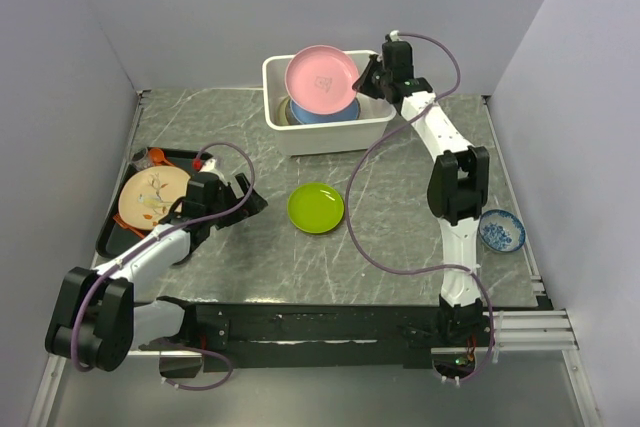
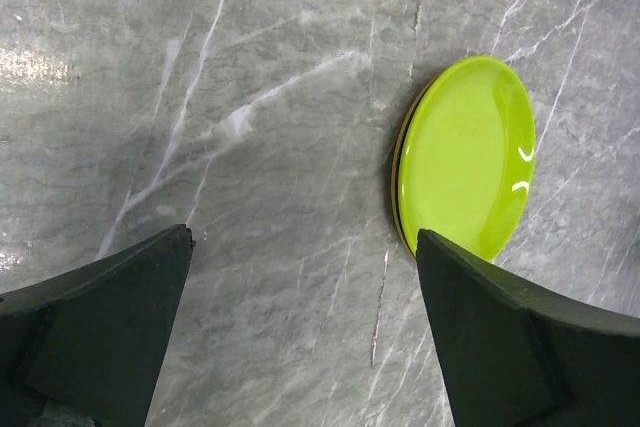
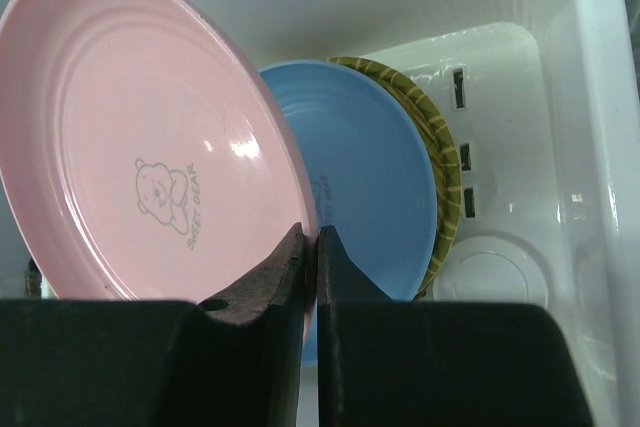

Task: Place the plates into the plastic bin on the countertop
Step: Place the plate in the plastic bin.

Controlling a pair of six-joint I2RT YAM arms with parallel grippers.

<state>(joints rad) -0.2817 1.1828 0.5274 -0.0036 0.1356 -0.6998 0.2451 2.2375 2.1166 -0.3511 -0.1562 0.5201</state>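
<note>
My right gripper lowers the pink plate next, from above the blue plate into the white plastic bin (image 1: 327, 113) (image 3: 367, 179), then lets go of the pink plate's rim.
My right gripper (image 1: 366, 78) is shut on the rim of the pink plate (image 1: 321, 79) and holds it tilted over the white plastic bin (image 1: 330, 134). In the right wrist view the pink plate (image 3: 140, 137) is face up, pinched between my fingers (image 3: 280, 277). Below it in the bin lie a blue plate (image 3: 370, 177) and a yellow woven disc (image 3: 447, 177). The lime green plate (image 1: 316, 207) lies flat on the countertop (image 1: 400, 227). My left gripper (image 1: 250, 197) is open and empty just left of it. The left wrist view shows the lime plate (image 2: 465, 157) ahead of my right finger.
A flat black tray (image 1: 112, 232) at the left holds a peach flower-patterned plate (image 1: 152, 195). A small blue-and-white bowl (image 1: 501, 230) sits at the right edge. Grey walls close in the back and sides.
</note>
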